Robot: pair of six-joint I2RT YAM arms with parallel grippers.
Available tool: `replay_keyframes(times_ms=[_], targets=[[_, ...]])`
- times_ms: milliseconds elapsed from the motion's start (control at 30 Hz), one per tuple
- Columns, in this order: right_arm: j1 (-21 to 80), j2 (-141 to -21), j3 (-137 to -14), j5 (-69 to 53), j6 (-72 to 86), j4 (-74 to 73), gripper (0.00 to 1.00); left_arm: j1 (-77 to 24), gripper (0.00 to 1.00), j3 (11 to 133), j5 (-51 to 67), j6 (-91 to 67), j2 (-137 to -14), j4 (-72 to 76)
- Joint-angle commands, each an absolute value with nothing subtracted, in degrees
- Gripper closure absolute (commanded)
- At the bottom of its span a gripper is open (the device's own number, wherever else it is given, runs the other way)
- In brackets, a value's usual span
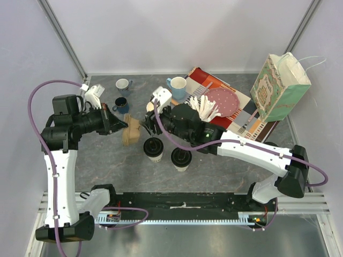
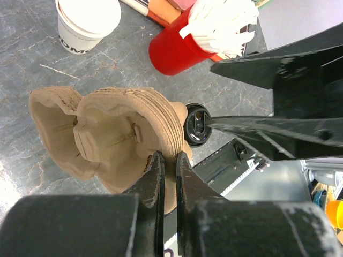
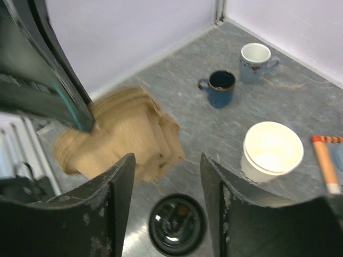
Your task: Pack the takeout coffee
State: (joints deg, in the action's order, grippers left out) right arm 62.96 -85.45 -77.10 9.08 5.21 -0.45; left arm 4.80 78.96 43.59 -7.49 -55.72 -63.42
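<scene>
The carrier hangs above the table, so the left gripper needs to go down next toward the bare tabletop beside the nearest black-lidded cup and let go of the carrier's rim.
Two takeout coffee cups with black lids stand side by side, one (image 1: 154,149) on the left and one (image 1: 181,159) on the right. A brown pulp cup carrier (image 1: 131,131) hangs tilted above the table, and my left gripper (image 1: 120,126) is shut on its rim. The left wrist view shows those jaws (image 2: 169,156) pinching the carrier's edge (image 2: 107,134), with a black lid (image 2: 197,124) just beyond. My right gripper (image 1: 150,123) is beside the carrier. It stands open (image 3: 167,160) above the black lid (image 3: 177,225) of the left cup, with nothing between its fingers. The carrier (image 3: 120,134) is blurred.
A dark blue mug (image 1: 121,105), a small pale mug (image 1: 124,84) and a larger pale mug (image 1: 177,85) stand behind. A red cup of white utensils (image 1: 206,110), a pink plate (image 1: 225,101) and a tall green paper bag (image 1: 278,88) are at the right.
</scene>
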Motion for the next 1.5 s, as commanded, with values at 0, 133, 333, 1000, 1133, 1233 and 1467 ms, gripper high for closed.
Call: replay_keyframes(times_ms=[0,133,333,1000,1133,1233,1467], targets=[[63.0,-86.6,-86.1,10.4,17.0,0.5,0.43,5.2,0.98,79.2,44.4,-4.1,-53.7,-59.4],[62.9,-91.5,-92.5,11.9,24.6,-2.5,0.41,5.2,0.98,78.3,43.3,-1.3,-53.0,-59.5],[62.8,-97.4,-100.0,11.2,28.4,-8.3,0.43,5.2,0.98,76.8,42.8,-0.4,-52.8,-58.4],[61.3,-100.8,-90.8,8.9,37.3,-8.5,0.50,5.5,0.98,60.0,38.1,-6.8,-51.9,-49.0],[60.6,-101.2,-89.4,8.2,37.2,-8.7,0.46,6.9,0.98,56.3,40.2,-9.2,-52.6,-47.0],[59.9,-101.4,-88.2,7.7,37.4,-8.5,0.46,7.4,0.98,56.0,42.0,-9.9,-53.6,-46.3],[59.6,-105.8,-89.6,2.9,38.2,-8.5,0.46,10.1,0.98,53.1,46.1,-12.7,-55.1,-44.6]])
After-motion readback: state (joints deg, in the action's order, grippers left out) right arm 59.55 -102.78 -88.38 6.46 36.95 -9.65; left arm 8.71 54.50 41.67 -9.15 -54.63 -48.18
